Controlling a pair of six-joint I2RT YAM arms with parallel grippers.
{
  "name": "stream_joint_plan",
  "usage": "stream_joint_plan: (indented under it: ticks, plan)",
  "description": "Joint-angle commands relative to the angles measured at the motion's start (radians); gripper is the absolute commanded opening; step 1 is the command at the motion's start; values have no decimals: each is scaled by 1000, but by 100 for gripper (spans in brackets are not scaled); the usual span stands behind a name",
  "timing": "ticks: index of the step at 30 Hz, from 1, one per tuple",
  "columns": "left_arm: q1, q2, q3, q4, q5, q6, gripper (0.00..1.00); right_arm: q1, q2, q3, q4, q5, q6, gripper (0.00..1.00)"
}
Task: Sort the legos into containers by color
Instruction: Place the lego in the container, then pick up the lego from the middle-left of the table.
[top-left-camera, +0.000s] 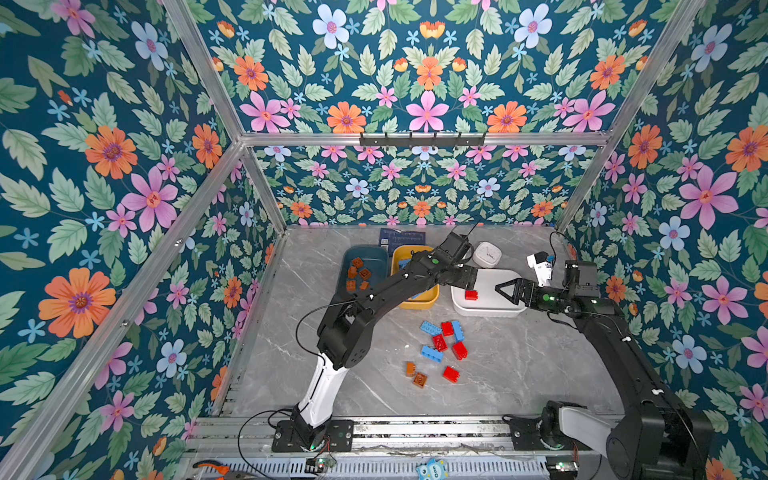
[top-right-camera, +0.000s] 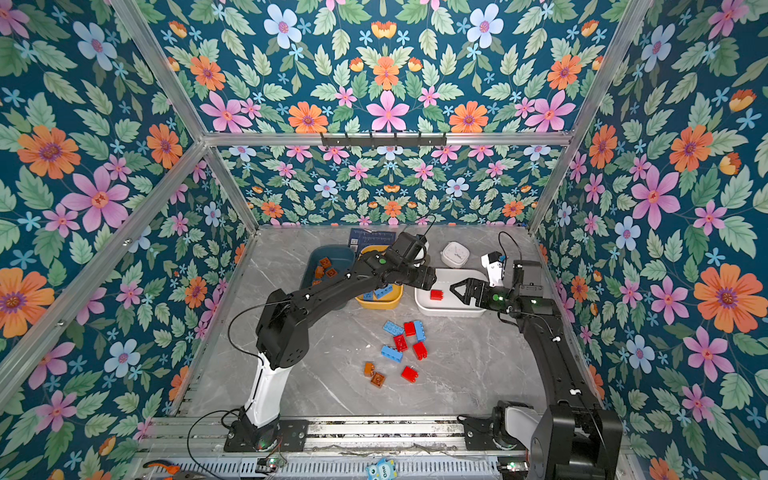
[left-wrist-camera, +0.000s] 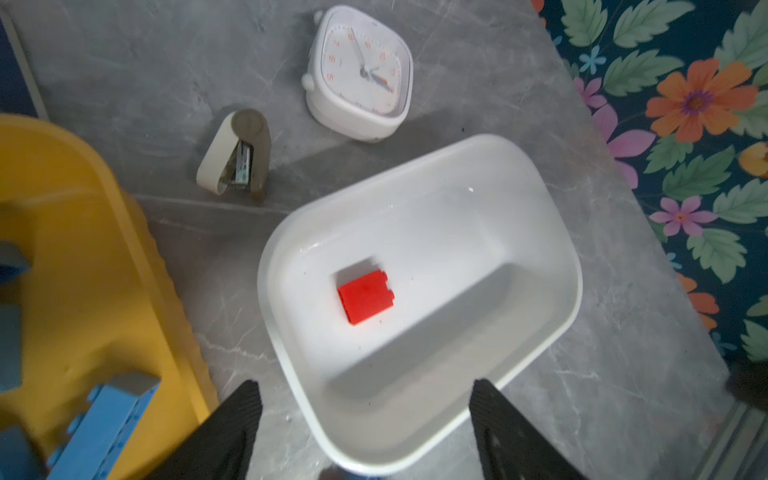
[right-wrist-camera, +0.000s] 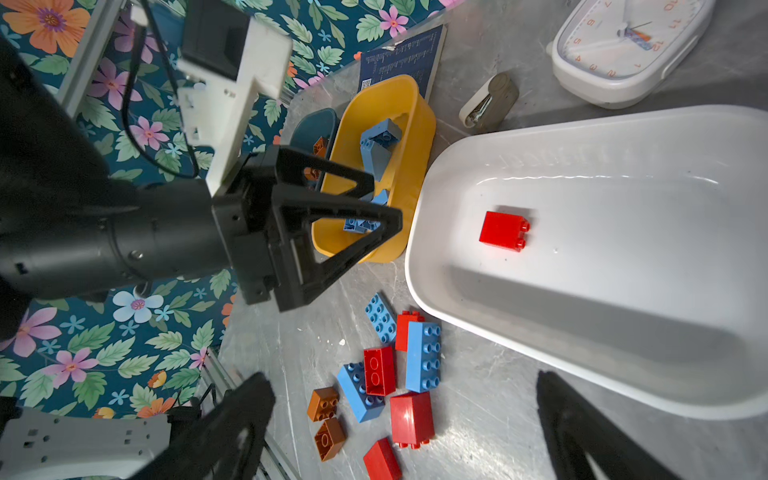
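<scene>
The farther loose brown lego is below my left gripper and back toward my base, so next my left gripper needs to move its open fingers back and down around it.
One red lego (top-left-camera: 471, 295) (left-wrist-camera: 365, 296) lies alone in the white container (top-left-camera: 494, 278) (left-wrist-camera: 415, 166). My left gripper (top-left-camera: 471, 282) (left-wrist-camera: 365, 388) hovers over that tub's left end, open, with nothing between its fingers. My right gripper (top-left-camera: 498, 289) (right-wrist-camera: 403, 380) is open and empty over the tub's right part. Brown legos (top-left-camera: 358, 272) sit in the teal container (top-left-camera: 372, 253). Blue legos (right-wrist-camera: 376, 158) lie in the yellow container (top-left-camera: 415, 305), partly hidden by the left arm. Loose red and blue legos (top-left-camera: 442, 340) and two brown ones (top-left-camera: 415, 374) lie on the table in front of the tubs.
A white clock (top-left-camera: 487, 253) and a small stapler (left-wrist-camera: 237, 156) stand behind the white tub. A dark blue card (top-left-camera: 401, 237) lies at the back by the yellow tub. Floral walls close in three sides. Metal rails (top-left-camera: 415, 432) run along the front edge.
</scene>
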Motion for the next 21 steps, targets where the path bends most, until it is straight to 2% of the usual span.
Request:
stream_joint_plan:
  ticks: [1,8,16,21]
  plan:
    - [-33,-90,-92,-51,-33,-8,82,1,7,9,-12,-39,-16,99]
    - [-98,-327,-409,-106,-107,-90,82,50,34,16,-24,-70,-18,99]
    - [-206,-558,-697,-166,-213,-366,79,133,57,16,-29,-36,-10,99]
    - [-260,-619,-846,-133,-237,-501,76,164,60,8,-27,-34,-10,99]
